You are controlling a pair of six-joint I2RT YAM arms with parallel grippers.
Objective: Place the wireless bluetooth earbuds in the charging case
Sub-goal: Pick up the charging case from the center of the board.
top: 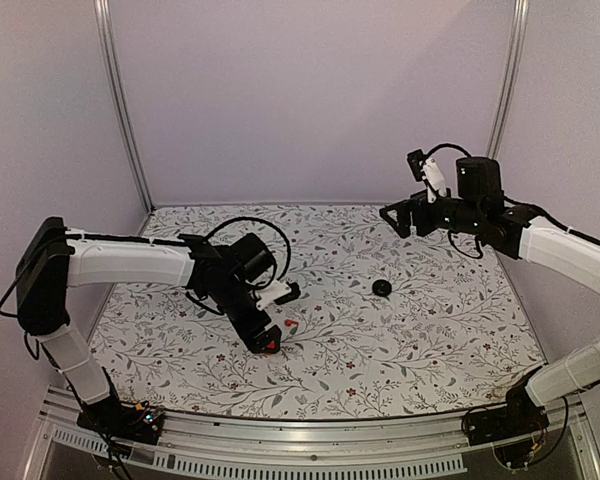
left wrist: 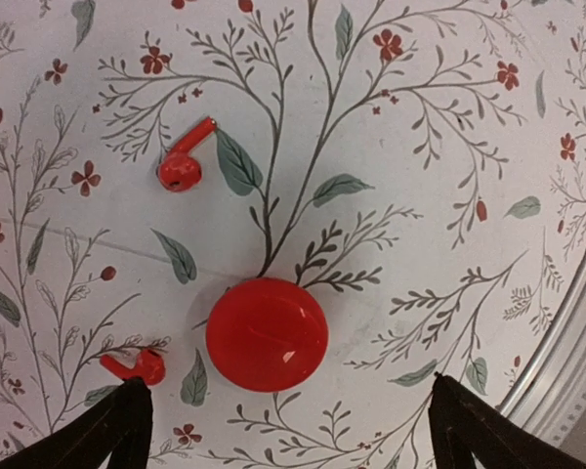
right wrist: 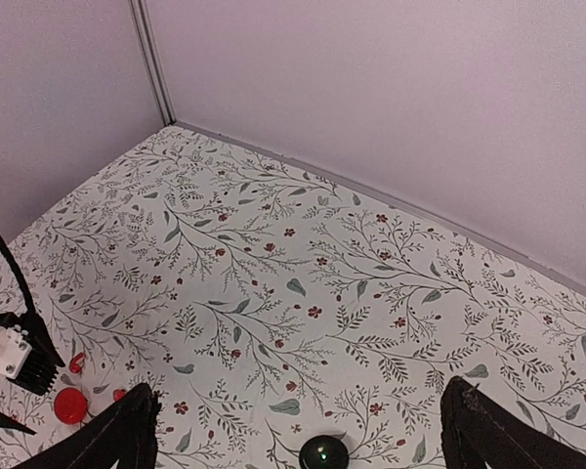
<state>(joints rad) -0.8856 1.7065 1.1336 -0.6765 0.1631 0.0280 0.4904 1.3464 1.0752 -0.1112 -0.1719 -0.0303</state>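
Note:
The round red charging case (top: 271,346) (left wrist: 267,334) is below my left gripper, roughly lined up with the gap between its open fingers. Next I need to lower my left gripper until those fingers are on either side of the case.
Two red earbuds lie loose on the floral table: one (left wrist: 183,164) farther ahead in the left wrist view, the other (left wrist: 137,366) just beside my left finger (left wrist: 117,430). A round red charging case (left wrist: 267,334), lid shut, rests to the right of both in that view. My left gripper (left wrist: 288,440) hovers over it, open and holding nothing. From above, the red case (top: 271,346) shows partly under the left gripper (top: 275,320), with a red earbud (top: 290,325) beside it. My right gripper (top: 395,218) hangs open and high at the back right, far from these.
A small round black case (top: 381,288) sits shut near the table's middle, and shows low in the right wrist view as the black case (right wrist: 324,452). A metal rail (top: 280,425) runs along the near edge. Plain walls enclose the back and sides.

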